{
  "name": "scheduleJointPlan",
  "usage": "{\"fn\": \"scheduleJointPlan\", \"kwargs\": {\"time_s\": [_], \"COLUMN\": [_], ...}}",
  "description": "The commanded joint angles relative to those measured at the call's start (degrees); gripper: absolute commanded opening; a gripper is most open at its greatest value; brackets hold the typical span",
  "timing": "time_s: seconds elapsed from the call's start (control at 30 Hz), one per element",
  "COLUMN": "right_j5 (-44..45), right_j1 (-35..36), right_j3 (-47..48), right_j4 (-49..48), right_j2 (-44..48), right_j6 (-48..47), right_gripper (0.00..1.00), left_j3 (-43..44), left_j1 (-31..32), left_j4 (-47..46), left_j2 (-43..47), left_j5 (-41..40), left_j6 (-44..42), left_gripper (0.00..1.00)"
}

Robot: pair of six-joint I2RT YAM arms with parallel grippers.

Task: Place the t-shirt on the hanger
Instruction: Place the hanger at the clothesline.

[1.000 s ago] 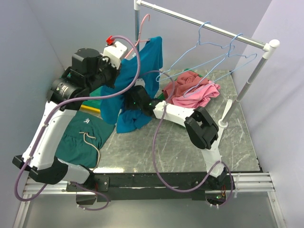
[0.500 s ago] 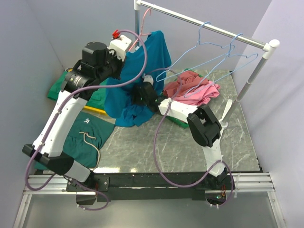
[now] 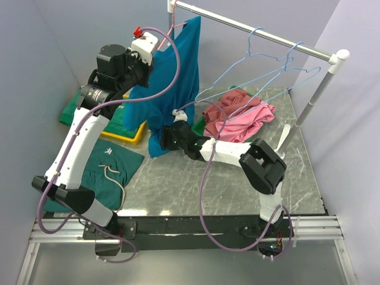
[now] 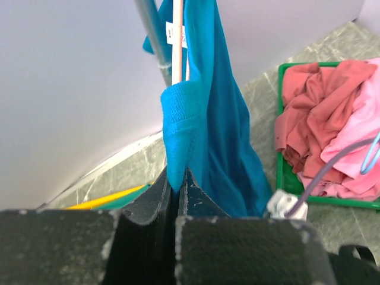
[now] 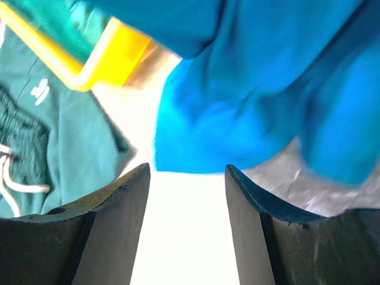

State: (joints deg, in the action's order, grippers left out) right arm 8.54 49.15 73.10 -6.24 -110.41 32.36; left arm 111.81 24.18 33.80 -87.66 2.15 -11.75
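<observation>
The left gripper shifts a little along the bar toward the light blue hangers next, then opens.
The teal-blue t-shirt [image 3: 175,77] hangs in a long drape below the left end of the rail. Its hem ends just above the table. A short piece of the pink hanger [image 3: 176,26] shows at the shirt's top; the rest is hidden in the cloth. In the left wrist view the pink wire [image 4: 177,35] runs up beside the shirt [image 4: 219,119]. My left gripper [image 4: 178,185] is shut on a fold of the shirt; from above it [image 3: 158,58] sits high at the shirt's left edge. My right gripper [image 3: 168,141] is open and empty, with the hem [image 5: 237,107] just beyond its tips [image 5: 187,169].
Two light blue hangers [image 3: 261,59] hang on the rail [image 3: 255,29]. Pink and maroon clothes [image 3: 240,116] fill a green tray [image 4: 280,148] at the right. A yellow tray [image 3: 127,133] and a green garment [image 3: 104,172] lie on the left. The rack's post [image 3: 309,107] stands at right.
My left gripper has lifted the t-shirt higher toward the rail's left end, so it now hangs straight. My right gripper has slid nearer, under the hem.
</observation>
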Motion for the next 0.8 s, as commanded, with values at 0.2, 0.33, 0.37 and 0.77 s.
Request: {"fn": "scheduleJointPlan", "kwargs": {"time_s": [0.2, 0.33, 0.37, 0.77], "right_j5": [2.4, 2.8, 2.9, 7.6], "right_j1": [6.7, 9.4, 9.7, 13.5], "right_j3": [-8.8, -11.4, -11.8, -19.0], "right_j4": [-6.2, -6.1, -6.1, -5.5], "right_j2": [7.6, 9.7, 10.1, 19.9], "right_j6": [1.8, 1.7, 1.7, -0.2], "right_gripper": [0.61, 0.61, 0.61, 0.61], "left_j3": [6.8, 7.5, 7.7, 3.2], "left_j1": [0.1, 0.0, -0.1, -0.7], "left_j4": [-7.1, -8.8, -8.9, -10.3], "left_j2": [-6.2, -8.6, -9.0, -7.1], "left_j5": [3.0, 3.6, 3.3, 3.0], "left_j6": [-1.3, -1.3, -1.3, 2.5], "left_gripper": [0.01, 0.01, 0.01, 0.45]}}
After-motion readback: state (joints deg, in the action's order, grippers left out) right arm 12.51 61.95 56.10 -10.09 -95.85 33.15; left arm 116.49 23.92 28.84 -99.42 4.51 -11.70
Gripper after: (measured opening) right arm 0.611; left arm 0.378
